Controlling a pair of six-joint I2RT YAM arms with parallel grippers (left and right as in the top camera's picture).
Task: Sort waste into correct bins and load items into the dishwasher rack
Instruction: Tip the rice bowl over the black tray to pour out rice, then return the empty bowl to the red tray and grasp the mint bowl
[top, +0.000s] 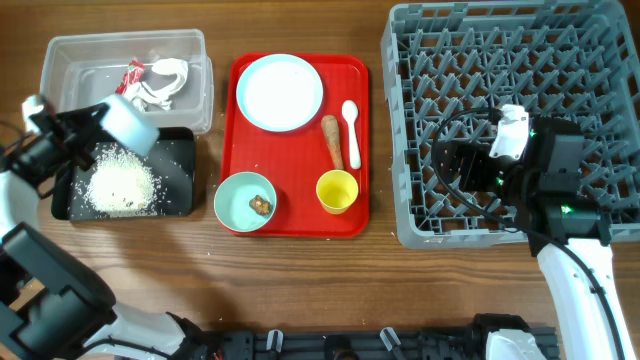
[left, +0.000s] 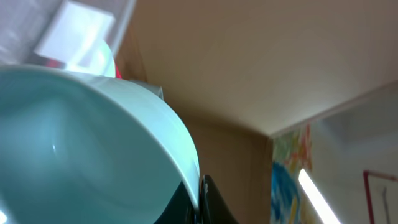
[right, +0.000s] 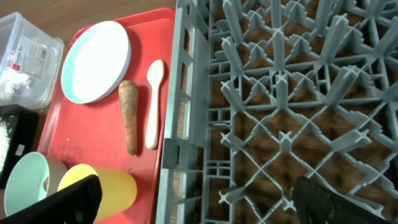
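Note:
I need to carry my left gripper across and down to release the bowl on the red tray's bare middle (top: 288, 152), as that lies to its right in the overhead view.
My left gripper (top: 97, 127) is shut on the rim of the small light blue bowl (top: 132, 122), holding it tilted over the black tray (top: 182, 150), where loose white rice (top: 120, 186) lies in a heap. In the left wrist view the bowl (left: 74, 149) fills the left and my jaw (left: 202, 200) pinches its rim. The clear tub (top: 70, 62) holds the red-and-white wrapper (top: 131, 75) and white tissue (top: 165, 82). My right gripper (top: 447, 165) is open and empty above the grey rack (top: 500, 70), its fingers (right: 199, 202) spread wide over the rack's left edge.
The red serving tray (top: 300, 225) holds the pale blue plate (top: 280, 92), carrot-like root (top: 332, 140), white spoon (top: 351, 122), yellow cup (top: 337, 191) and teal bowl (top: 236, 195) with a brown lump (top: 260, 205). The right wrist view shows the plate (right: 96, 62), root (right: 129, 115), spoon (right: 153, 102) and cup (right: 109, 186).

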